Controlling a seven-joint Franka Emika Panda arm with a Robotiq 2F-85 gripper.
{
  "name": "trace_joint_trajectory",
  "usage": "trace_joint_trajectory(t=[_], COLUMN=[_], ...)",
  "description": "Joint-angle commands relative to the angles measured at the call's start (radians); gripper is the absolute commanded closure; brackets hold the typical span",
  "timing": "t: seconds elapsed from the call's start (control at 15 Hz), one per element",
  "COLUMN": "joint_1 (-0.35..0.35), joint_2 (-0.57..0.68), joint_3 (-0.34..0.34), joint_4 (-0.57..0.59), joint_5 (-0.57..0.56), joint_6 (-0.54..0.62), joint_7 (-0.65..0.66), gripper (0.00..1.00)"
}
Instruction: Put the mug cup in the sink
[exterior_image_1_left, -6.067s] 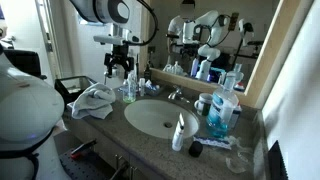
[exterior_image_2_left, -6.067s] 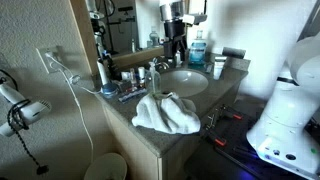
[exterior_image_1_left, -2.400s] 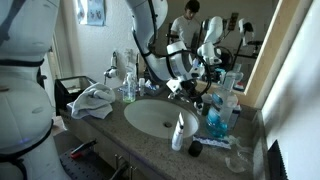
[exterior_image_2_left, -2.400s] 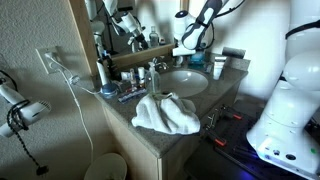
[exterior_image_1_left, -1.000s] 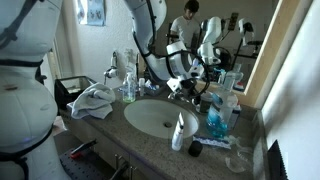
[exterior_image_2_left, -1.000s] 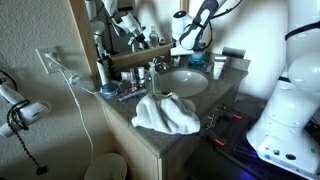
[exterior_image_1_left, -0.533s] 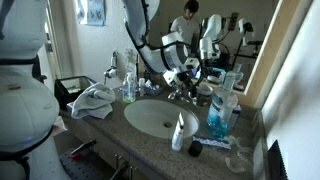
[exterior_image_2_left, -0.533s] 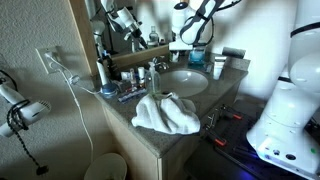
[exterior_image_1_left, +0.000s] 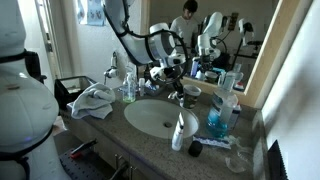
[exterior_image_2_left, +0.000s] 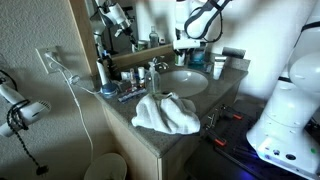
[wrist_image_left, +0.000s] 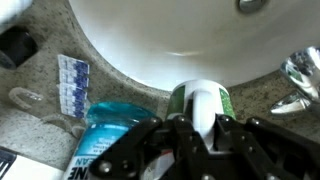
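Note:
I need to carry the mug cup (exterior_image_1_left: 190, 92) in my gripper over the open white basin (exterior_image_1_left: 158, 119) next, lower it inside and then release it, because the cup is still hanging at the sink's rim.
The mug cup (wrist_image_left: 200, 102) is green and white with a white handle. My gripper (wrist_image_left: 203, 125) is shut on that handle in the wrist view, with the cup hanging just below the jaws. It hangs over the counter right at the rim of the white sink (wrist_image_left: 150, 45). In an exterior view the gripper (exterior_image_1_left: 183, 82) holds the cup (exterior_image_1_left: 190, 92) above the far edge of the sink (exterior_image_1_left: 150, 118), by the faucet. In the exterior view from the opposite end, the gripper (exterior_image_2_left: 193, 44) hangs over the sink (exterior_image_2_left: 185, 82); the cup is hard to make out there.
A blue mouthwash bottle (wrist_image_left: 105, 140), a blister pack (wrist_image_left: 72, 80) and the chrome faucet (wrist_image_left: 300, 75) lie close round the cup. A white tube (exterior_image_1_left: 180, 130) and the blue bottle (exterior_image_1_left: 220, 115) stand beside the sink. A crumpled towel (exterior_image_1_left: 95, 100) lies on the counter's other end.
The arm has lifted the cup off the counter and carried it sideways toward the sink. The jaws have closed on the handle.

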Motion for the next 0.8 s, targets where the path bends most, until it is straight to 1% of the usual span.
trace_joint_trajectory(t=[0.0,0.13,0.33,0.47,0.73], joint_1=[-0.037,-0.048,-0.061,-0.065,-0.063], joint_2=[-0.135,-0.16,-0.166,-0.152,-0.111], joint_3=[0.079,0.113,0.15,0.168,0.192], joint_4=[-0.114,-0.154,-0.201,-0.222,-0.235], joint_5=[0.056,0.092,0.143,0.172,0.181], joint_6=[-0.085,-0.119,-0.128,-0.113,-0.082], joint_7=[-0.03,-0.033,-0.041,-0.051,-0.044], gripper=[0.98,0.98,0.98,0.98,0.98])
